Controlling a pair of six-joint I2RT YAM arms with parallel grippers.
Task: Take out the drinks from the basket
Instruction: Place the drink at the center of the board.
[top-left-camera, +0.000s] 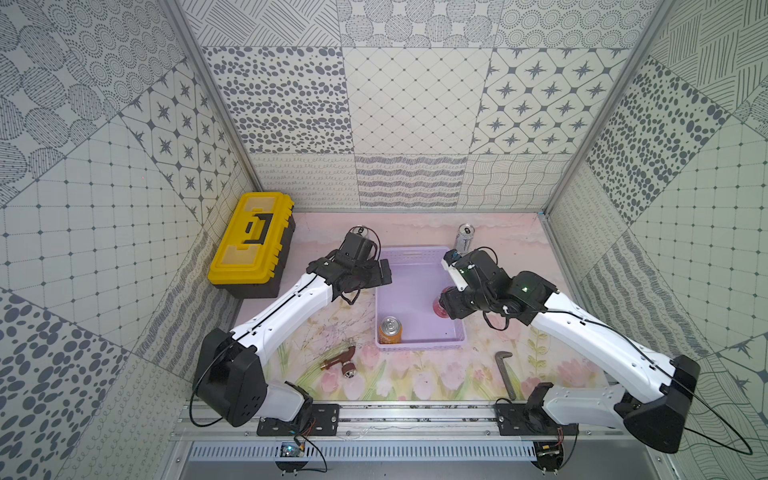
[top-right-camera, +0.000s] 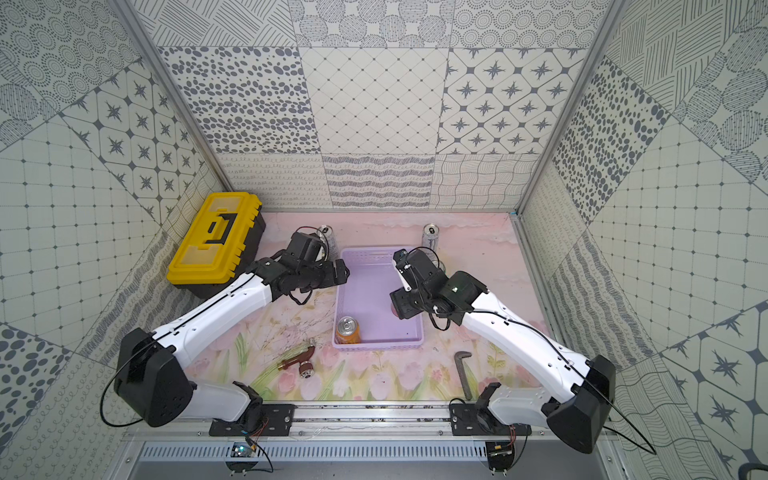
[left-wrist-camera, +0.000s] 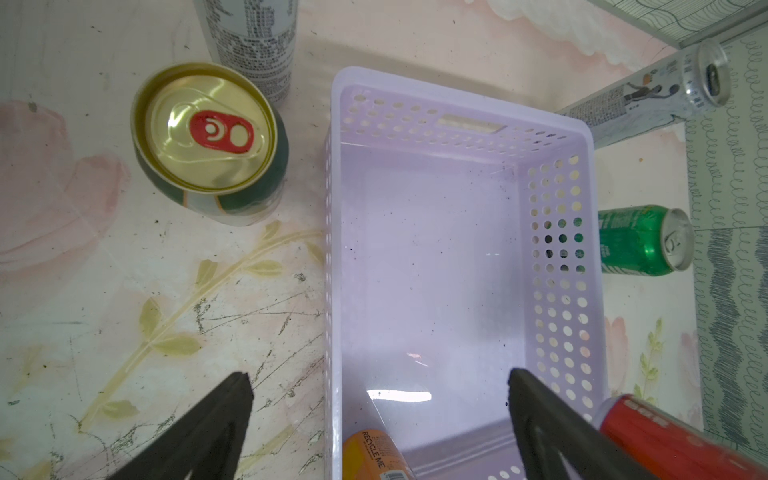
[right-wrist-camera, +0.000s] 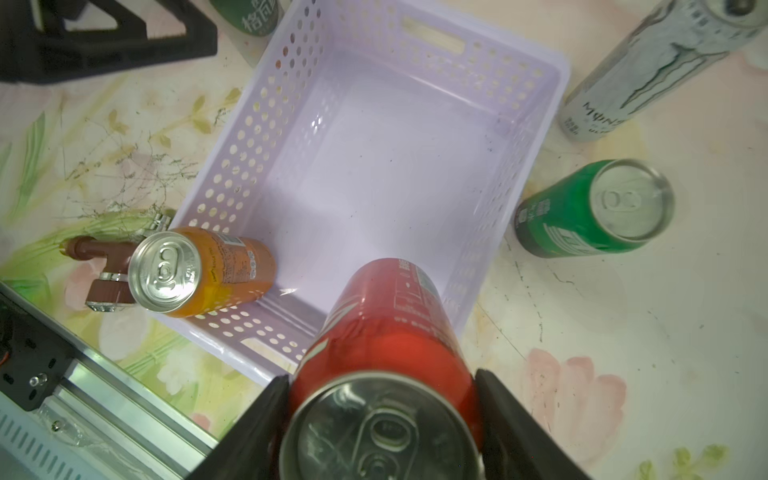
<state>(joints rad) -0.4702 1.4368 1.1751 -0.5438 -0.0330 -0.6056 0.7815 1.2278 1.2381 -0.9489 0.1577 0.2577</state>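
Bare table lies beyond the basket's side by the green can, so my right gripper should carry the red can over that side, lower it and let go.
The lavender basket sits mid-table. My right gripper is shut on the red can, which is held up over the basket's right side. An orange can stands in the near left corner. My left gripper hangs open and empty over the basket's left wall. Outside the basket stand a green can, a dark green-and-white can and two tall white cans.
A yellow and black toolbox stands at the back left. A brown tap lies in front of the basket on the left and a wrench on the right. The metal rail runs along the front edge.
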